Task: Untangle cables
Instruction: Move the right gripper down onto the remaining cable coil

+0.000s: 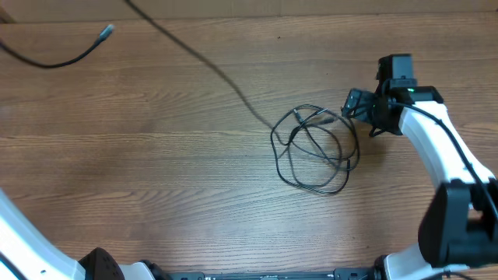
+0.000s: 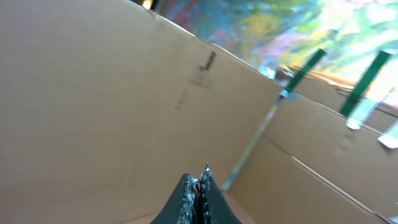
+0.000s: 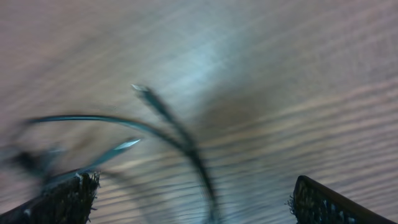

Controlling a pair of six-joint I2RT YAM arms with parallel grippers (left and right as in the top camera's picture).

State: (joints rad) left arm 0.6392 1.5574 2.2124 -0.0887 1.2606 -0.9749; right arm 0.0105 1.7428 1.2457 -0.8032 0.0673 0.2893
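Note:
The long cord's coil-side part [image 1: 265, 121] is to the left of my right gripper in the overhead view, so my right gripper should swing across the coil [image 1: 315, 148] and close on it.
The cables lie as a loose tangled coil [image 1: 315, 148] of thin black cords on the wooden table, right of centre. One long cord [image 1: 194, 50] runs from the coil up-left to the far edge. A cord with a metallic plug end [image 1: 105, 31] hangs in the air at the far left. My right gripper [image 1: 354, 105] is at the coil's upper right edge. In the right wrist view it [image 3: 193, 199] is open wide, with blurred cable strands [image 3: 180, 140] and plug tips between and ahead of the fingers. My left gripper [image 2: 200, 180] is shut and points at a cardboard wall, away from the cables.
The wooden table [image 1: 156, 171] stretches left of the coil. The left arm's white link [image 1: 23, 241] sits at the near left corner. A brown cardboard wall [image 2: 112, 93] with green tape strips [image 2: 298, 74] faces the left wrist camera.

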